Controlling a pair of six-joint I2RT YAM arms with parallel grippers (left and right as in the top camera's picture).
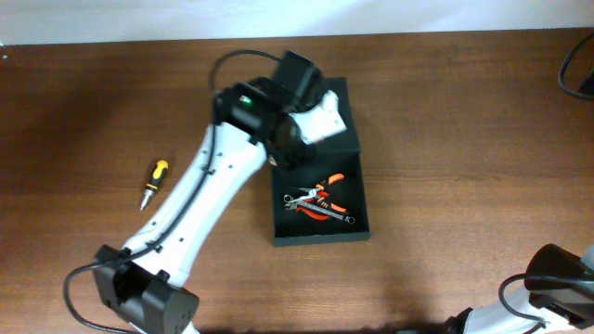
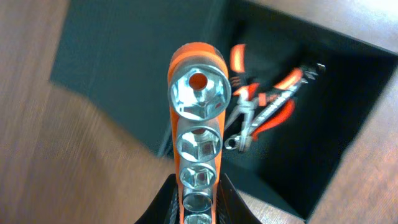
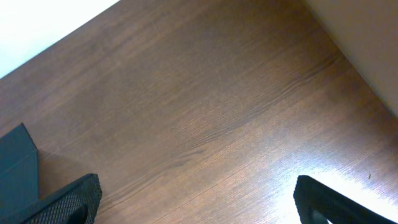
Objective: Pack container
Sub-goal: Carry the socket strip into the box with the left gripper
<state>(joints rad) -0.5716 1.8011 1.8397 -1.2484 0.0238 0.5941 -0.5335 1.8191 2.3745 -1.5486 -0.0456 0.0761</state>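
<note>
I will next lower my left gripper and move it back past the pliers, to where the container's bottom is bare [image 1: 320, 228] [image 2: 319, 137]. I will turn the socket bar in line with the container's near side.
The container [image 1: 321, 232] is a dark, shallow box at the table's middle, with its flap lid [image 1: 342, 96] open at the far end. Inside lie orange-handled pliers [image 1: 327, 192] and a small metal wrench [image 1: 306, 201]. My left gripper [image 2: 198, 190] is shut on an orange socket rail [image 2: 198, 102] carrying several chrome sockets. It holds the rail above the container's left side [image 2: 348, 118], with the pliers [image 2: 277, 99] and wrench [image 2: 244, 124] below. My right gripper [image 3: 196, 199] is wide open and empty over bare wood.
A yellow-and-black screwdriver [image 1: 153, 182] lies on the table left of my left arm [image 1: 200, 195]. My right arm [image 1: 557, 274] sits at the near right corner. A dark corner of the container [image 3: 15, 158] shows at the left of the right wrist view.
</note>
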